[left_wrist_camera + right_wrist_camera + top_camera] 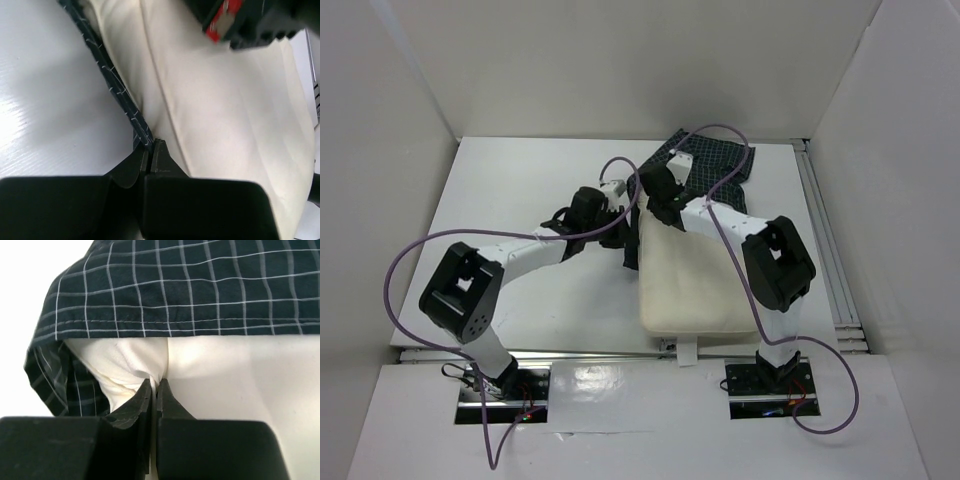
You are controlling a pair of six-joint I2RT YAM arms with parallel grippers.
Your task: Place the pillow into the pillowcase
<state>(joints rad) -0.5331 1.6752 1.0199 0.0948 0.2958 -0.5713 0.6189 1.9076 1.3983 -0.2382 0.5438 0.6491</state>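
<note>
Most of the cream pillow [692, 285] is still bare outside the pillowcase, so my left gripper needs to pull back along the pillow's adjoining side [641, 264] and let go of the pillowcase edge there.
The cream pillow [692, 285] lies near the table's front, its far end tucked under the opening of the dark checked pillowcase [708, 158]. My left gripper [625, 240] is at the pillow's left side. In the left wrist view it [149, 146] is shut on a thin edge of the pillowcase [107, 75], which runs along the pillow [225, 115]. My right gripper [658, 205] is at the pillow's far end. Seen from the right wrist, it [159, 386] is shut on a pinch of the pillow [235, 375], just below the pillowcase hem [190, 295].
White walls enclose the white table [520, 200] on three sides. A metal rail [825, 240] runs along the right edge. Purple cables [410, 265] loop over both arms. The right arm's body [245, 20] shows at the top of the left wrist view.
</note>
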